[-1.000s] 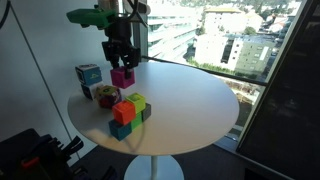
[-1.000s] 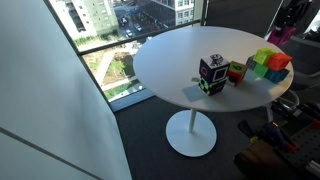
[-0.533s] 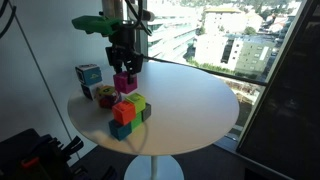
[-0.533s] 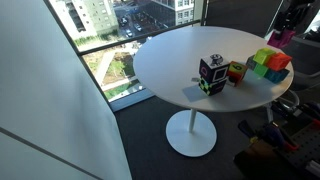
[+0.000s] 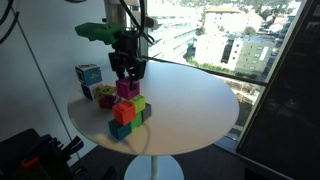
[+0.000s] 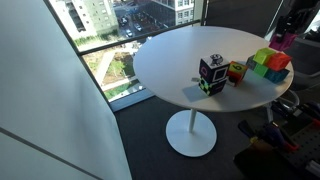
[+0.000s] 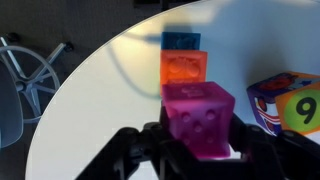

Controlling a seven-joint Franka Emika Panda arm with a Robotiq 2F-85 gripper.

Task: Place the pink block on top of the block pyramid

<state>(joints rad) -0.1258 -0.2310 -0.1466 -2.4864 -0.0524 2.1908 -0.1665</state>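
The pink block [image 5: 127, 88] goes down onto the orange-red and lime green cube tops next for release across both, as they lie just below my gripper.
My gripper [image 5: 127, 76] is shut on the pink block [image 5: 127, 88] and holds it just above the block pyramid [image 5: 128, 112], a cluster with an orange-red cube and a lime green cube over blue and teal ones on the round white table [image 5: 190, 110]. In the wrist view the pink block [image 7: 200, 118] sits between my fingers [image 7: 200, 150], with the orange-red cube [image 7: 185, 70] and a blue cube [image 7: 183, 41] beyond it. In an exterior view the pyramid [image 6: 268, 63] sits at the table's right edge and the pink block [image 6: 287, 41] shows at the frame edge above it.
A light blue cube with white marks [image 5: 88, 74] and a small multicoloured cube [image 5: 106, 96] stand beside the pyramid. They show as a dark patterned cube [image 6: 212, 73] and a small cube [image 6: 236, 71] in an exterior view. A window wall lies behind the table. A chair base [image 7: 35, 70] is on the floor.
My gripper has moved down and slightly right with the pink block, closer to the top of the pyramid.
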